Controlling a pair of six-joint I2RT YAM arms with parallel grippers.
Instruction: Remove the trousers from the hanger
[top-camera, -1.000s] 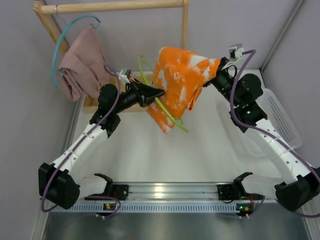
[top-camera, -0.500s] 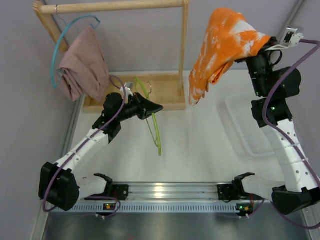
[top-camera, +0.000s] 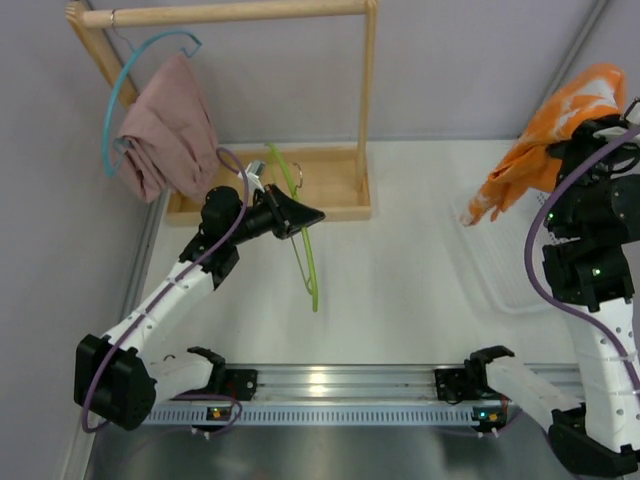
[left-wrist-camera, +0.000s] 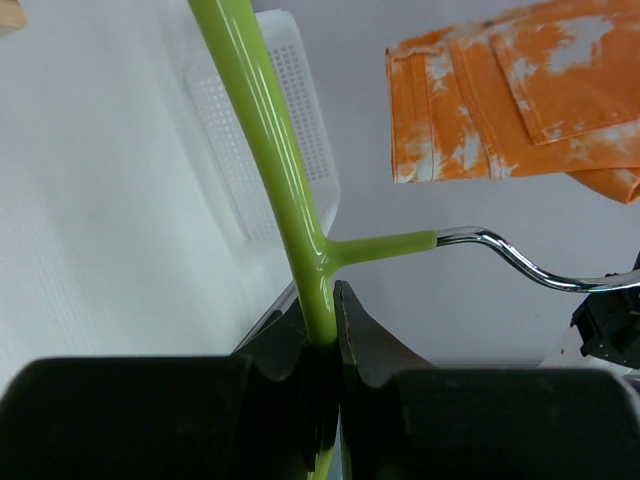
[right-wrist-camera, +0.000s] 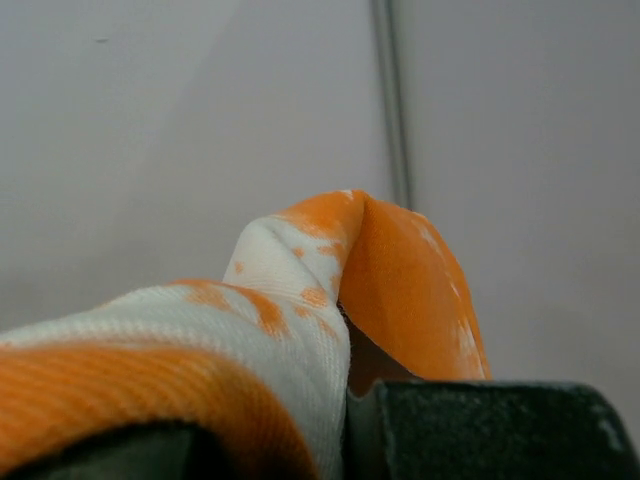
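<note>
The open white basket (top-camera: 500, 265) lies below my right gripper, so next my right gripper needs to lower the orange trousers (top-camera: 545, 145) from up high into it and release them.
My left gripper (top-camera: 310, 214) is shut on the bare green hanger (top-camera: 303, 240) and holds it above the table; in the left wrist view the hanger (left-wrist-camera: 270, 130) runs up from between the shut jaws. My right gripper (top-camera: 612, 118) is raised at the far right, shut on the orange trousers (top-camera: 545, 145), which hang down over a white basket (top-camera: 500, 265). The orange cloth fills the lower part of the right wrist view (right-wrist-camera: 330, 290). The pink trousers (top-camera: 165, 135) hang on a blue hanger (top-camera: 120, 95) on the wooden rack's rail (top-camera: 230, 12).
The wooden rack has an upright post (top-camera: 368, 95) and a base tray (top-camera: 330, 180) at the back. Grey walls close in on the left and right. The arms' metal rail (top-camera: 330, 385) runs along the near edge.
My right gripper has carried the orange trousers off the green hanger, up and far to the right, over the basket. My left gripper stays shut on the green hanger, which now hangs bare.
</note>
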